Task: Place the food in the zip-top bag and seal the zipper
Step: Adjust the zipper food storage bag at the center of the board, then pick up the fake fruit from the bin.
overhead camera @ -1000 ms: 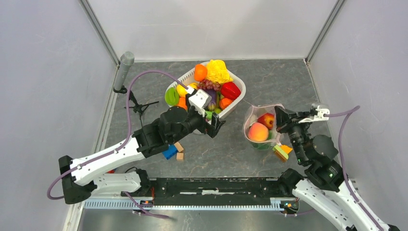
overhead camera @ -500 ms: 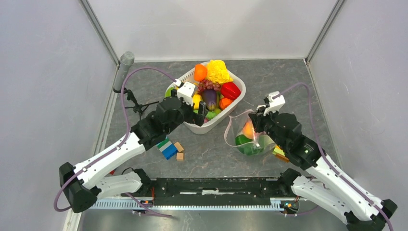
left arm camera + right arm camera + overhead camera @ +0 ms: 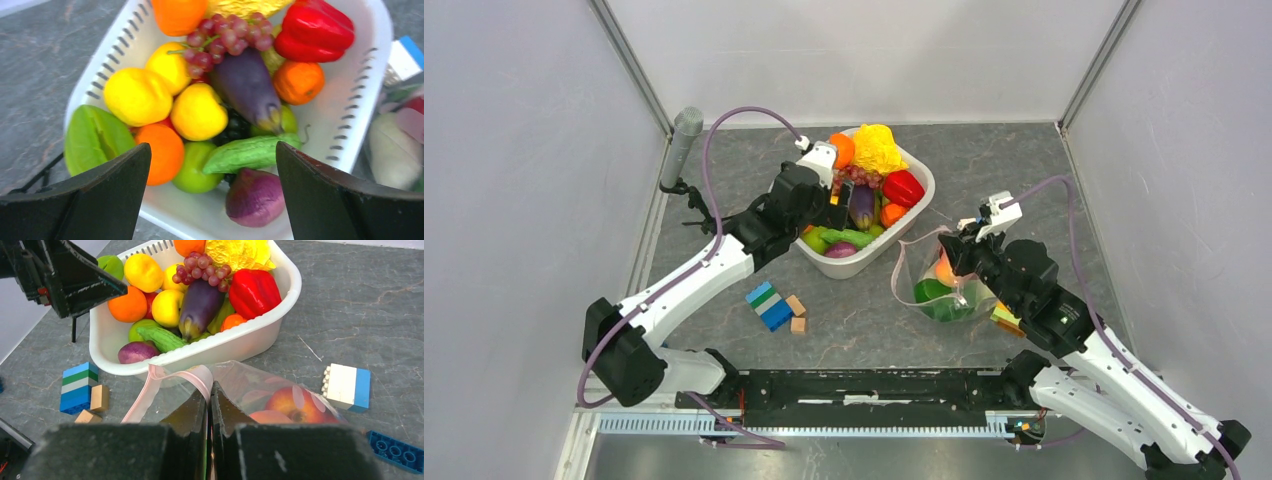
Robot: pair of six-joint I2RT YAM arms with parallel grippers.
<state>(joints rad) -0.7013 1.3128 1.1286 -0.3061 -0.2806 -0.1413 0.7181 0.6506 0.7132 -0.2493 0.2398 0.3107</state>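
Note:
My left gripper moves to the left in its wrist view next and lowers onto the green starfruit (image 3: pixel 95 139), since that lies below it on that side.
The white slotted basket (image 3: pixel 918 202) holds the food: a purple eggplant (image 3: pixel 247 85), a red pepper (image 3: pixel 315 30), grapes (image 3: pixel 225 40), yellow fruits, oranges, a green cucumber (image 3: pixel 245 152) and a purple bulb (image 3: pixel 255 197). My left gripper (image 3: pixel 842 196) hovers open over the basket, nothing between its fingers (image 3: pixel 115 185). To the right stands the zip-top bag (image 3: pixel 924 290) with a peach (image 3: pixel 295 405) and a green piece inside. My right gripper (image 3: pixel 209 390) is shut on the bag's pink zipper (image 3: pixel 141 397), holding the mouth up and open.
Stacked blue, green and tan blocks (image 3: pixel 774 305) lie in front of the basket. A white and blue block (image 3: pixel 345 385) and a flat blue plate (image 3: pixel 392 450) lie right of the bag. A microphone stand (image 3: pixel 686 135) rises at the left wall.
My left gripper has moved from the basket's near side down over the food. My right arm swung round and carried the bag left, then held it still.

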